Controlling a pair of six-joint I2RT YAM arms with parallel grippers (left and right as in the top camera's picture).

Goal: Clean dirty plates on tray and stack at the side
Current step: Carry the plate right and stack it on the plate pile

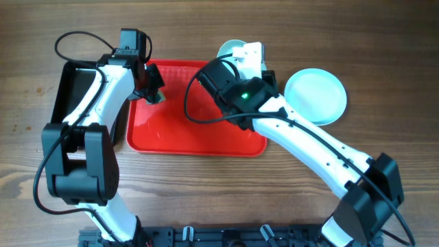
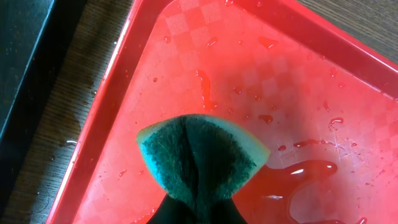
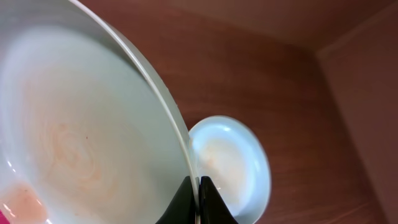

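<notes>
My right gripper should next swing its plate off the tray and down over the plate beside the red tray.
The red tray lies mid-table, wet and with no plates on it. My left gripper is over its far left corner, shut on a green sponge. In the left wrist view the sponge is folded between the fingers just above the tray floor. My right gripper holds one plate tilted on edge above the tray's far edge. In the right wrist view the jaws pinch that plate's rim; its face has faint brown smears. A second plate lies on the table to the right.
A black tray stands left of the red tray. A puddle of water and droplets lie on the red tray's floor. Wooden table surrounds both trays. Only two plates show.
</notes>
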